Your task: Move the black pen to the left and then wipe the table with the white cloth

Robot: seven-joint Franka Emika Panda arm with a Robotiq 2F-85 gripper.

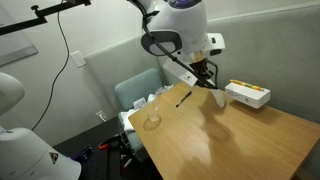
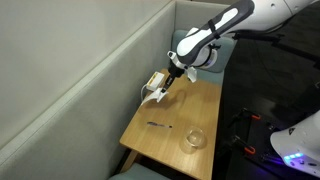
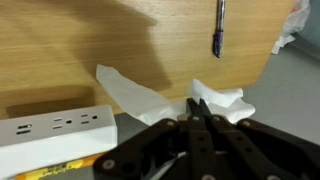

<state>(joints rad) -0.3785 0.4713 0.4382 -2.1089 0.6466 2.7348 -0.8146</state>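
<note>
My gripper lowers the still hanging cloth onto the bare wood point(image 1: 205, 101) point(image 3: 165, 78) beside the power strip next, since that wood lies below it. It then releases the cloth's upper edge.
The black pen point(image 1: 184, 97) lies on the wooden table point(image 1: 230, 140), near its far edge; it also shows in an exterior view point(image 2: 157, 125) and at the top of the wrist view point(image 3: 218, 25). My gripper point(image 1: 205, 78) is shut on the white cloth point(image 1: 218, 97), which hangs from the fingertips just above the table. In the wrist view the closed fingers point(image 3: 197, 108) pinch the cloth point(image 3: 135, 95), and it spreads out to both sides. The other exterior view shows the gripper point(image 2: 171, 82) and cloth point(image 2: 158, 95) near the table's back end.
A white power strip with a yellow pencil on top sits next to the cloth and shows in the wrist view point(image 3: 55, 128). A clear glass point(image 1: 152, 120) stands near the table's corner. A grey wall point(image 2: 80, 80) runs along one table side.
</note>
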